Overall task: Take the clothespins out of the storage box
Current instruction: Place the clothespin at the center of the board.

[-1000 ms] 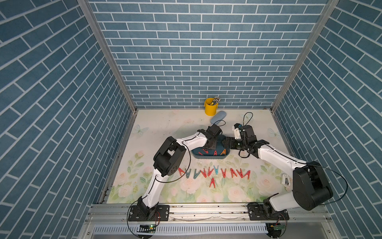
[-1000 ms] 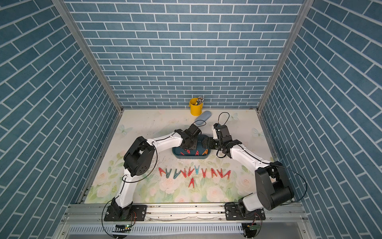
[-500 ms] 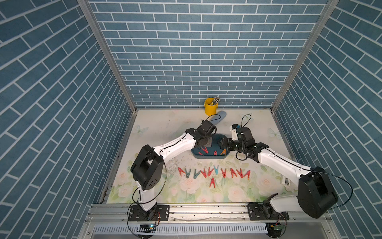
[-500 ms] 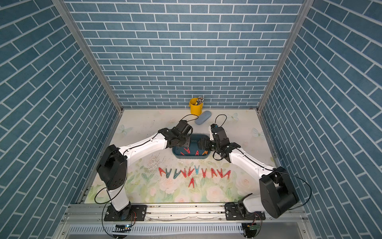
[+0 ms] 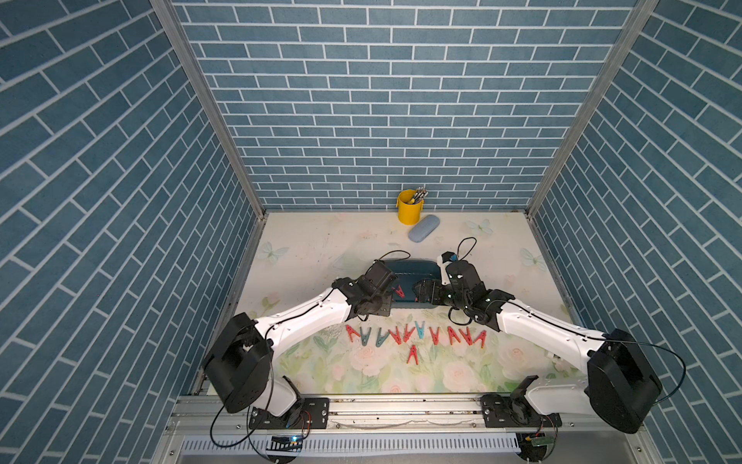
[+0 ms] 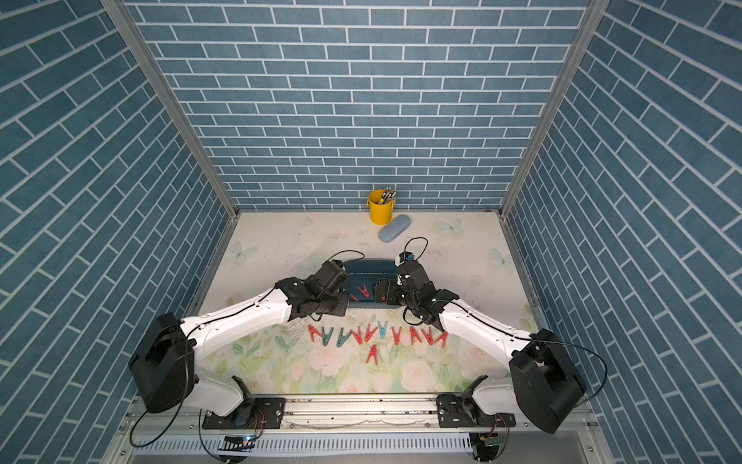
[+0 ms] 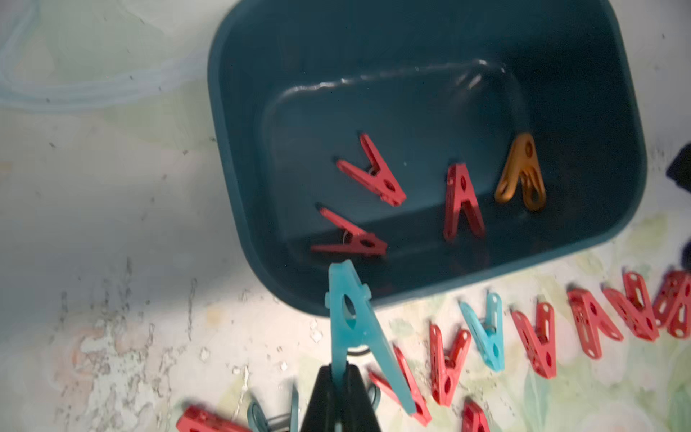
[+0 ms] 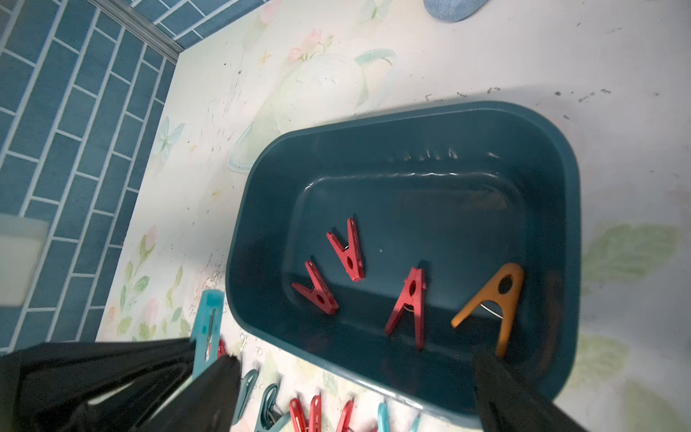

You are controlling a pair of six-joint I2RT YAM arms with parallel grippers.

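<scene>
I should next move my left gripper back past the row and down to the bare spot beside the lone red clothespin point(image 5: 398, 356), because there is room for the light blue one there.
The dark teal storage box point(image 5: 409, 267) point(image 7: 224, 149) stands mid-table. Three red clothespins point(image 7: 374, 172) and an orange one point(image 8: 493, 303) lie in it. My left gripper point(image 7: 342, 374) is shut on a light blue clothespin point(image 7: 351, 325), held above the box's near left corner. In both top views it point(image 5: 375, 311) point(image 6: 333, 307) sits at that corner. My right gripper point(image 8: 355, 389) point(image 5: 421, 291) hangs open over the box's right end with nothing between its fingers point(image 8: 497, 385). A row of red and teal clothespins point(image 5: 415, 333) lies on the table in front of the box.
A yellow bucket point(image 5: 409, 207) with pens stands at the back wall, with a light blue oblong case point(image 5: 423, 234) lying beside it. One red clothespin point(image 5: 412, 353) lies alone, nearer than the row. Blue brick walls close in the table on three sides.
My left arm has swung out, carrying its gripper from over the box to the box's near left corner. My right gripper has shifted but is still over the box's right end.
</scene>
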